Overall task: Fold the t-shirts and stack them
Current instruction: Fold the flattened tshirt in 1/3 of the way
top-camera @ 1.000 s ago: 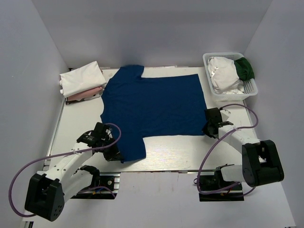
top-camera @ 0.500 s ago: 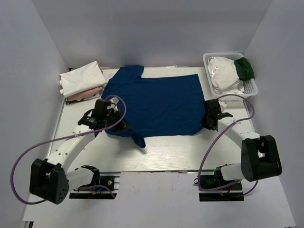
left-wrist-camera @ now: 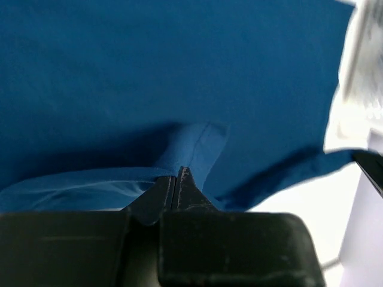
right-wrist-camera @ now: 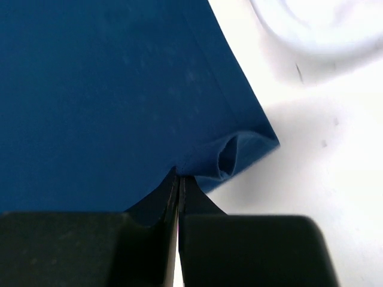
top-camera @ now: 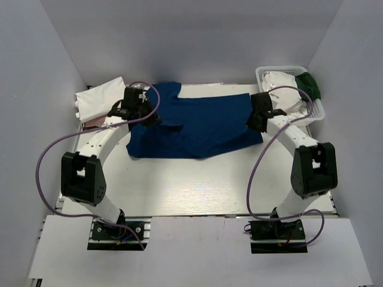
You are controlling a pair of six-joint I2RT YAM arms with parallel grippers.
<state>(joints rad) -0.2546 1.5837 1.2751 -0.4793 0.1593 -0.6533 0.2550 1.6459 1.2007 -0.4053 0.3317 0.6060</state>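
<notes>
Next, my left gripper will go outward and down toward the shirt's back sleeve [top-camera: 166, 91] and release the held edge, since that sleeve lies below and outward of the gripper.
The royal-blue t-shirt [top-camera: 197, 125] lies on the table, its near half folded up toward the back. My left gripper [top-camera: 157, 121] is shut on the shirt's sleeve edge [left-wrist-camera: 191, 149] over the shirt's left part. My right gripper [top-camera: 256, 124] is shut on the shirt's right hem corner [right-wrist-camera: 239, 152] at the shirt's right edge. A folded white shirt [top-camera: 102, 98] lies on a pale pink one [top-camera: 108, 121] at the back left. A white shirt [top-camera: 284, 95] and a dark green shirt [top-camera: 309, 85] lie bunched in the basket.
The white lattice basket [top-camera: 316, 115] stands at the back right, close to my right arm. The white table [top-camera: 197, 185] shows bare in front of the shirt. Grey walls close in the left, right and back sides.
Both grippers have moved from the near side to the back, carrying the blue shirt's near edge over its far half. The shirt now covers a shorter strip.
</notes>
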